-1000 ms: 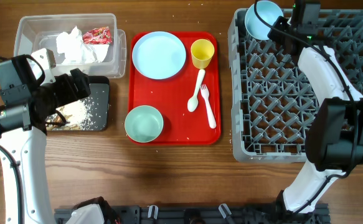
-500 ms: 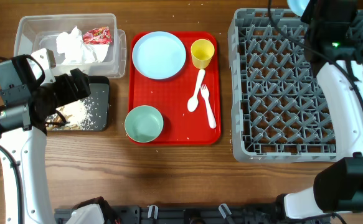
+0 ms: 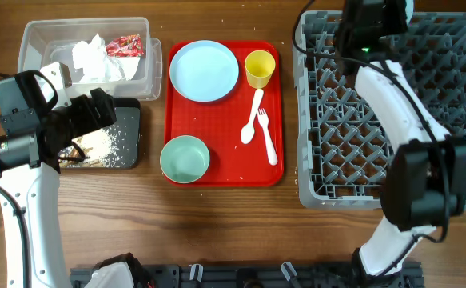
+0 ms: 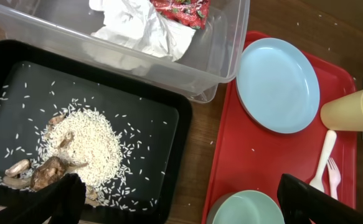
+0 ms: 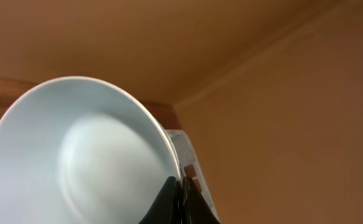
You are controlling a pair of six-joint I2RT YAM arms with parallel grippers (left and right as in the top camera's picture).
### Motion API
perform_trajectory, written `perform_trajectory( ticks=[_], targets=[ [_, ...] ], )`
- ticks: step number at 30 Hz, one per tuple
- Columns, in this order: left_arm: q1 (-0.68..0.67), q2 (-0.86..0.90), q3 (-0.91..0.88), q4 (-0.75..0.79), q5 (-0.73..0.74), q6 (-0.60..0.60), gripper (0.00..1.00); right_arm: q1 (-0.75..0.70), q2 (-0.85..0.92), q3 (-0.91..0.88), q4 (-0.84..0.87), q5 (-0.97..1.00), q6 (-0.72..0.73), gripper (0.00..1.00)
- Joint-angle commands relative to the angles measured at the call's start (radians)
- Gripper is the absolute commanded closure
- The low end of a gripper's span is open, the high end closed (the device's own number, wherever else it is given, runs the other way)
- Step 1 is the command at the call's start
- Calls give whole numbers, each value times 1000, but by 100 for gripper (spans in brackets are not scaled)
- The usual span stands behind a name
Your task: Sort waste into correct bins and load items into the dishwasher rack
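Note:
My right gripper moves the bowl to the left in the overhead view and down toward the rack's far corner (image 3: 324, 37) beside the red tray (image 3: 217, 112) next, because that corner is empty.
My right gripper (image 5: 180, 188) is shut on the rim of the small light bowl (image 5: 75, 155), which fills the right wrist view. Overhead, that arm's wrist (image 3: 370, 20) hangs over the far edge of the grey dishwasher rack (image 3: 352, 128). My left gripper (image 4: 184, 205) is open above the black tray-bin (image 4: 169, 118), which holds rice and brown food scraps (image 4: 81, 146). The clear tub (image 3: 37, 36) holds the white napkin (image 3: 97, 60) and red wrapper (image 3: 126, 46). On the red tray (image 3: 217, 112) are the blue plate (image 3: 204, 70), green bowl (image 3: 185, 158), yellow cup (image 3: 259, 68), spoon (image 3: 252, 116) and fork (image 3: 268, 138).
The rack takes up the right side of the table, with the right arm's white links (image 3: 400, 104) stretched across it. The left arm's body (image 3: 25, 128) stands along the left edge. Bare wood lies in front of the red tray.
The right arm has swung along the rack's far edge with the bowl, which showed overhead at the rack's far-left corner a second ago. The left arm has not moved.

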Motion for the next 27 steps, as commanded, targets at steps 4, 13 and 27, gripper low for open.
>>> perform_trajectory(
  ticks=[4,13,27],
  targets=[
    [6,-2,8,2,8,19,0,45,140,10,134,56,-147,96],
    [6,-2,8,2,8,19,0,64,176,10,229,83,-238,96],
    [6,-2,8,2,8,19,0,44,190,10,275,119,-286,96]
  ],
)
